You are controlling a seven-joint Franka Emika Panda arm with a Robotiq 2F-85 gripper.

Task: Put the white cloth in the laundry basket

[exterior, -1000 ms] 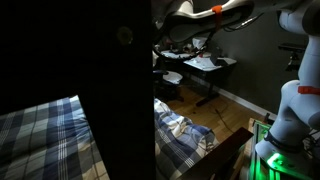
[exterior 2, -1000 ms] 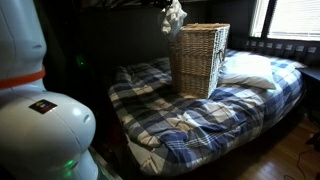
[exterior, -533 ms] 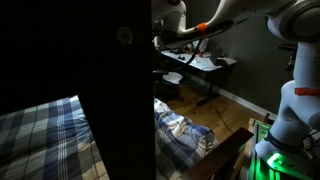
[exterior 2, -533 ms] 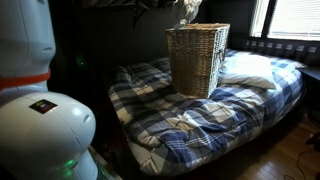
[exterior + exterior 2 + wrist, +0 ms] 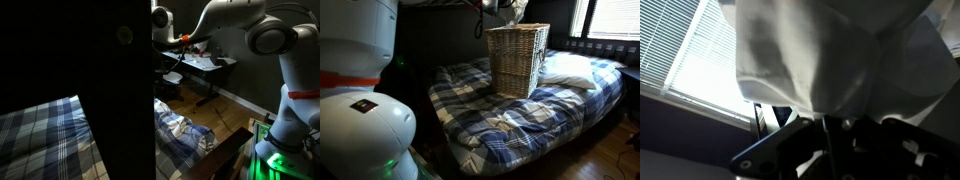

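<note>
My gripper should next move down toward the open top of the wicker laundry basket and open to release the white cloth [image 5: 518, 11], because the cloth hangs just above the basket's rim.
The white cloth [image 5: 518, 11] hangs from my gripper [image 5: 506, 5] at the top of an exterior view, just above the open top of the wicker laundry basket [image 5: 517, 60], which stands upright on the bed. In the wrist view the white cloth [image 5: 830, 50] fills the upper frame and its folds run down between the dark jaws of the gripper [image 5: 826, 140], which is shut on it. In an exterior view my arm [image 5: 235, 18] reaches across the top; the gripper and basket are hidden there behind a dark panel [image 5: 115, 90].
The bed has a blue plaid blanket [image 5: 510, 125] and a white pillow [image 5: 568, 70] beside the basket. A window with blinds [image 5: 700, 60] is behind. My white base [image 5: 360, 120] stands near the bed. A desk [image 5: 205, 63] is in the background.
My gripper has carried the white cloth sideways toward the window, from beside the basket's near edge to over its opening. The basket has not moved.
</note>
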